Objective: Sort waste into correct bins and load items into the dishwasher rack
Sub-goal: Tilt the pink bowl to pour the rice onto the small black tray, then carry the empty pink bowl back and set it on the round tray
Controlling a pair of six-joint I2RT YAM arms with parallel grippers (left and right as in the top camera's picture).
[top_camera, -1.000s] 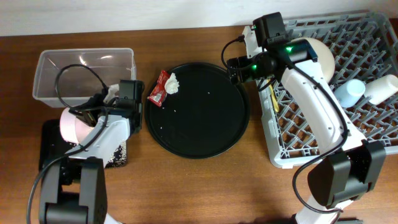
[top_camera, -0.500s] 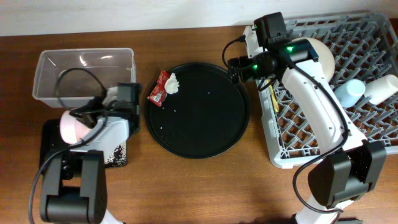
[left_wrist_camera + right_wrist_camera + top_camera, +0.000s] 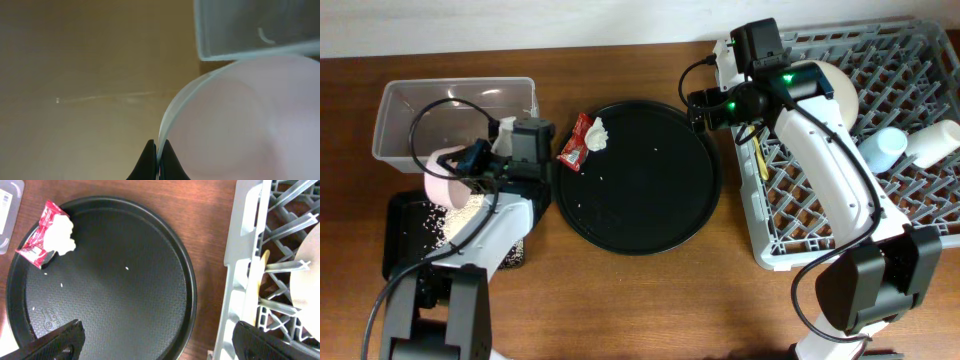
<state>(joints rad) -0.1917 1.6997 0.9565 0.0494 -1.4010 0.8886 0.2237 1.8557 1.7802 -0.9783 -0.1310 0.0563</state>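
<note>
The round tray's open middle is to the right of my left gripper in the overhead view. I should swing that way, turn the bowl upright, lower it and release it.
My left gripper [image 3: 472, 166] is shut on the rim of the small pink bowl [image 3: 442, 183], holding it tilted above the shallow black rectangular tray [image 3: 400, 240]. White rice grains [image 3: 458, 214] lie on that tray. In the left wrist view the fingers [image 3: 149, 159] pinch the bowl's rim [image 3: 240, 125]. The clear tub [image 3: 455, 120] stands just behind. The red sachet [image 3: 576, 147] and the white tissue [image 3: 596, 132] lie on the round tray's left rim, and also show in the right wrist view [image 3: 37, 247], [image 3: 61, 232]. My right gripper [image 3: 704, 108] [image 3: 165, 345] is open and empty, between the round tray and the rack [image 3: 880, 200].
The large round black tray [image 3: 638, 190] holds a few stray grains. In the rack are the cream bowl [image 3: 835, 88], a light blue cup [image 3: 882, 148], a white cup [image 3: 932, 140] and a yellow utensil [image 3: 760, 160]. The rack wall [image 3: 250, 265] is beside my right finger.
My left gripper has lifted and tipped the pink bowl. A heap of rice now shows on the black rectangular tray. The right arm has not moved.
</note>
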